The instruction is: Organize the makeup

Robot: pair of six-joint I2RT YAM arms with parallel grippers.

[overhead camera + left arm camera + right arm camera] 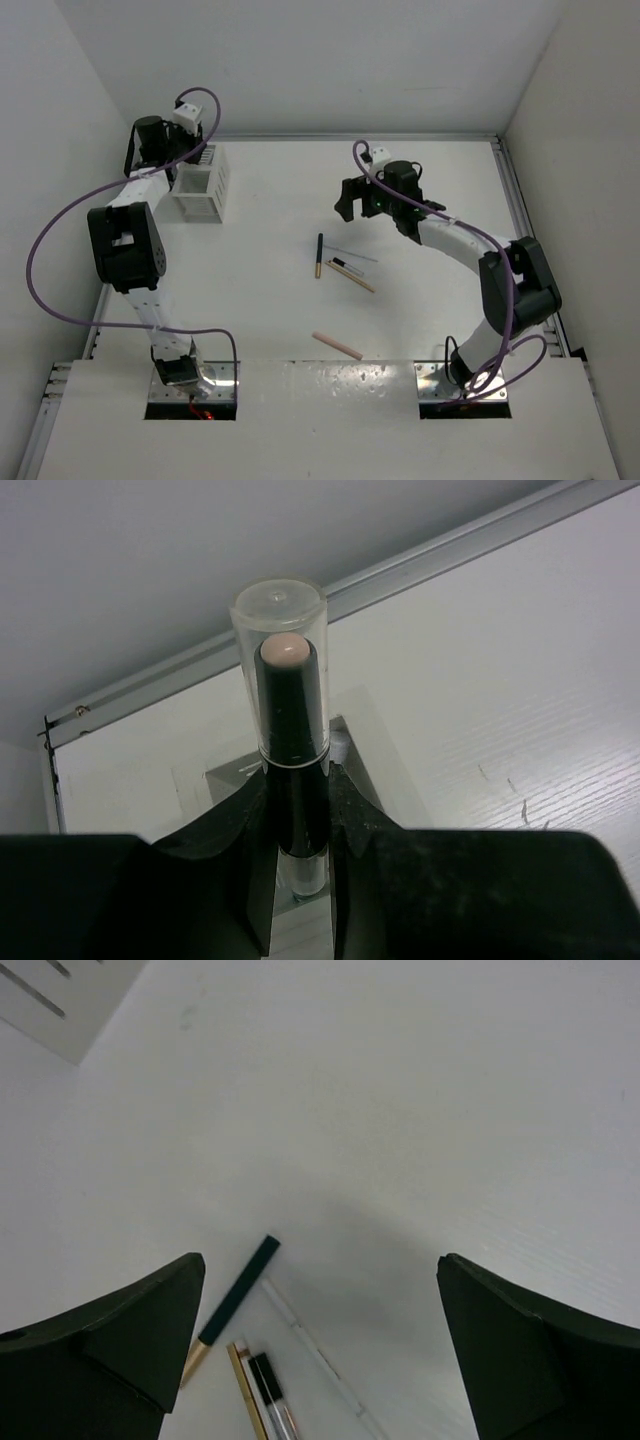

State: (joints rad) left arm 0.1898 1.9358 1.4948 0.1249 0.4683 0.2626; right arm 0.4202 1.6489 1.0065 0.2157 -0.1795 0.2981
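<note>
The pink stick [337, 346] lies alone, below my right gripper and nearer the base. My right gripper should next move back past the cluster of makeup and go down onto it to close.
My left gripper [183, 158] is at the back left over the white slotted rack [205, 188]. In the left wrist view it [300, 785] is shut on a black makeup stick with a pink tip under a clear cap [290, 705], held upright; part of the rack [362, 745] shows beneath. My right gripper [347, 205] is open and empty above the table. Below it in the right wrist view [320, 1265] lie a black stick with a gold tip [235, 1295], a tan stick [244, 1392], a black-and-white stick [267, 1382] and a thin grey stick [310, 1345].
From above, the cluster of sticks lies mid-table: the black-gold one [319, 255], the tan one [352, 278], the grey one [352, 255]. A pink stick [336, 345] lies alone nearer the arm bases. White walls close the back and sides. A rack corner [45, 1000] shows top left.
</note>
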